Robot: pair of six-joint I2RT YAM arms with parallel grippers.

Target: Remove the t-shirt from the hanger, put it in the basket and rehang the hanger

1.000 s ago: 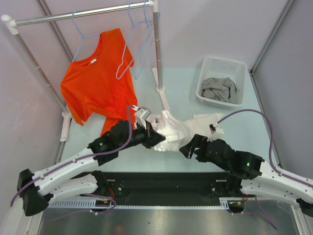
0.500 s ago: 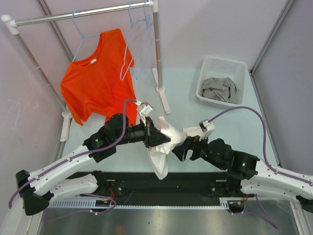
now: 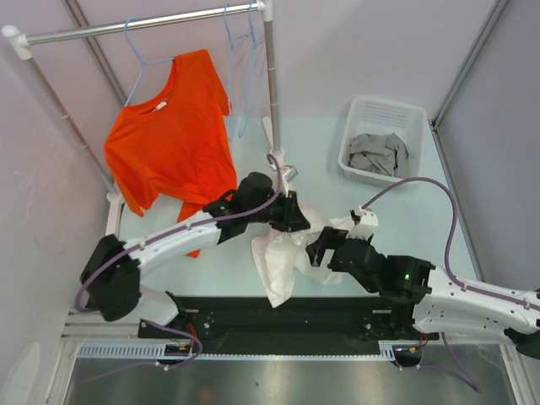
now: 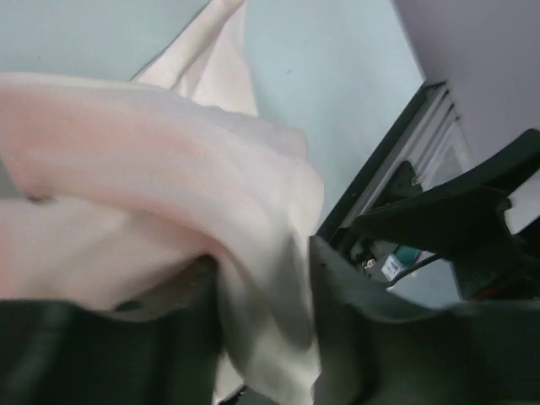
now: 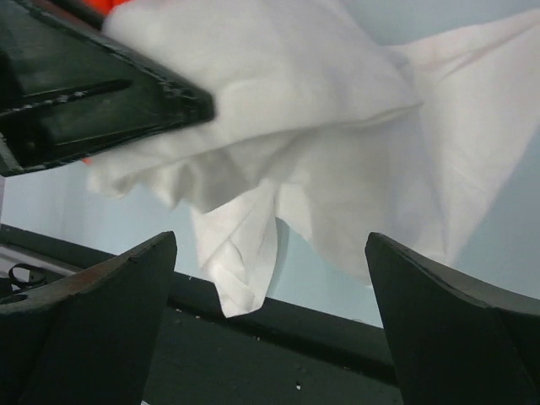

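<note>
The left gripper gathers the cloth at the bunched white t-shirt fold [image 3: 310,224] [image 5: 245,93], so my right gripper moves outward and left in the top view, onto it, next.
An orange t-shirt [image 3: 169,139] hangs on a pale blue hanger [image 3: 137,52] on the rail [image 3: 143,24]. A white t-shirt [image 3: 283,261] is off any hanger; it droops from my left gripper [image 3: 294,221] down to the table's near edge. In the left wrist view the white t-shirt [image 4: 169,169] is bunched between the jaws of the left gripper [image 4: 266,337], which is shut on it. My right gripper [image 3: 319,246] is open just right of the cloth. In the right wrist view the white t-shirt [image 5: 321,126] hangs above and beyond the right gripper [image 5: 270,253], untouched.
Two empty pale hangers [image 3: 240,51] dangle by the rack's upright pole [image 3: 272,93], close behind the left gripper. A white basket [image 3: 416,118] with a grey garment [image 3: 380,152] stands at the back right. The black base rail [image 3: 278,325] runs along the near edge.
My left gripper has carried the white t-shirt back and to the right, toward the rack pole, and its arm is stretched further out. The right gripper stays open beside the cloth.
</note>
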